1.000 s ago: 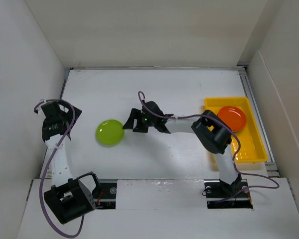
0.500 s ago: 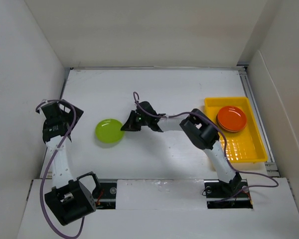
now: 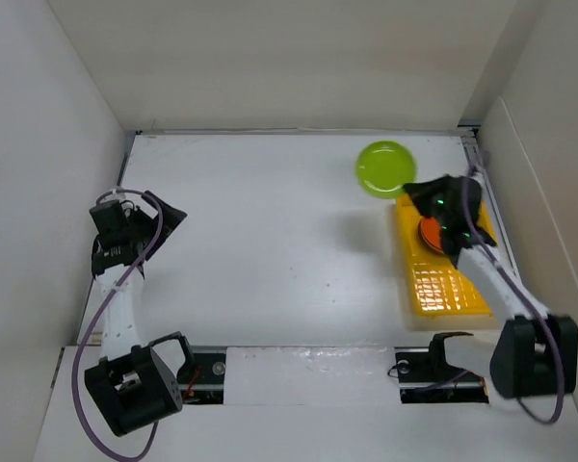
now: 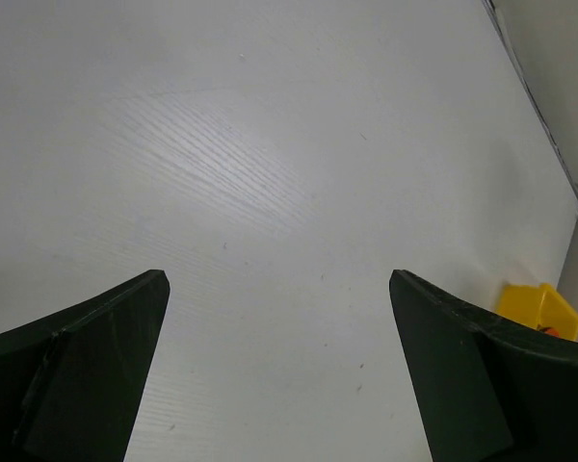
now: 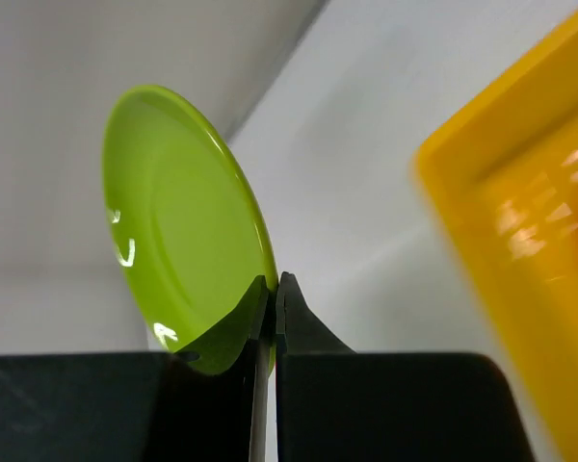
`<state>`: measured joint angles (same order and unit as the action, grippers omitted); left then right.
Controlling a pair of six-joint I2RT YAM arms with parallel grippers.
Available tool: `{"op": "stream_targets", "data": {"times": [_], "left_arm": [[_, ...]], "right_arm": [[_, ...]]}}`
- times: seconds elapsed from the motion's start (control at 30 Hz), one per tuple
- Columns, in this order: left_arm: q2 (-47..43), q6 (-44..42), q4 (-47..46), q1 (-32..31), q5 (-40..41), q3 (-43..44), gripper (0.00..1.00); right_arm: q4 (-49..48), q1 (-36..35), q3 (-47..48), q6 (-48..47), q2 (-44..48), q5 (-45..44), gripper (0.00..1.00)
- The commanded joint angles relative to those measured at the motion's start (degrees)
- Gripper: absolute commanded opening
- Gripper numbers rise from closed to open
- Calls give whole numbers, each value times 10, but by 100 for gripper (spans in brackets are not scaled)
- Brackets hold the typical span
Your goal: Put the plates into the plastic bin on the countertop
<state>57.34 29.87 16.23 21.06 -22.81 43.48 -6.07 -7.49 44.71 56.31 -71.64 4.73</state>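
Observation:
The lime green plate (image 3: pixel 385 168) needs to go back and toward the metal bar next, then down onto the orange plate (image 3: pixel 428 234), with my right gripper carrying it.
A lime green plate (image 3: pixel 385 168) hangs in the air above the countertop (image 3: pixel 270 221), just beyond the far left corner of the yellow plastic bin (image 3: pixel 441 284). My right gripper (image 3: pixel 410 191) is shut on its near rim. In the right wrist view the plate (image 5: pixel 173 221) stands on edge, pinched between the jaws of that gripper (image 5: pixel 275 284), with the bin (image 5: pixel 520 192) at the right. An orange plate (image 3: pixel 428 234) lies in the bin, mostly hidden under the right wrist. My left gripper (image 3: pixel 164 218) stands open over the left of the countertop, nothing between its fingers (image 4: pixel 96 346).
White walls close in the countertop at the back and on both sides. A metal rail (image 3: pixel 482 178) runs along the right edge beside the bin. A corner of the bin (image 4: pixel 538 308) shows far off in the left wrist view.
The right gripper shut on the green plate at the middle left, lifted it and swung it across to the bin's far left corner. The left arm shifted slightly.

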Motion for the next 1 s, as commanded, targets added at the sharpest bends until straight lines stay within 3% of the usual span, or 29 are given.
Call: {"op": "stream_targets", "data": {"times": [0.0,0.07,0.2,0.43,0.5,0.53,0.57,0.6,0.67,0.97], "left_arm": [[-1,-24,-45,0,-79,-2,100],[-9,-24,-45,0,-79,-2,100],[-14,-24,-45,0,-79,-2,100],[-14,-24,-45,0,-84,-2,100],[-14,-24,-45,0,-84,-2,100],[-14,-24,-45,0,-84,-2,100],[-14,-24,-45,0,-84,-2,100],[-14,-24,-45,0,-84,-2,100],[-14,-24,-45,0,-79,-2,100],[-27,-24,-35,0,-49,3,100]], "right_arm": [[97,126,-104,-27,132,-28,0],[128,227,-128,-45,180,-6,0],[148,331,-143,-67,206,30,0],[130,401,-132,-100,132,100,1],[130,401,-132,-100,132,106,25],[130,401,-132,-100,138,106,48],[130,401,-132,-100,145,106,82],[130,401,-132,-100,163,106,92],[152,401,-126,-100,183,98,100],[252,401,-66,-129,281,101,100]]}}
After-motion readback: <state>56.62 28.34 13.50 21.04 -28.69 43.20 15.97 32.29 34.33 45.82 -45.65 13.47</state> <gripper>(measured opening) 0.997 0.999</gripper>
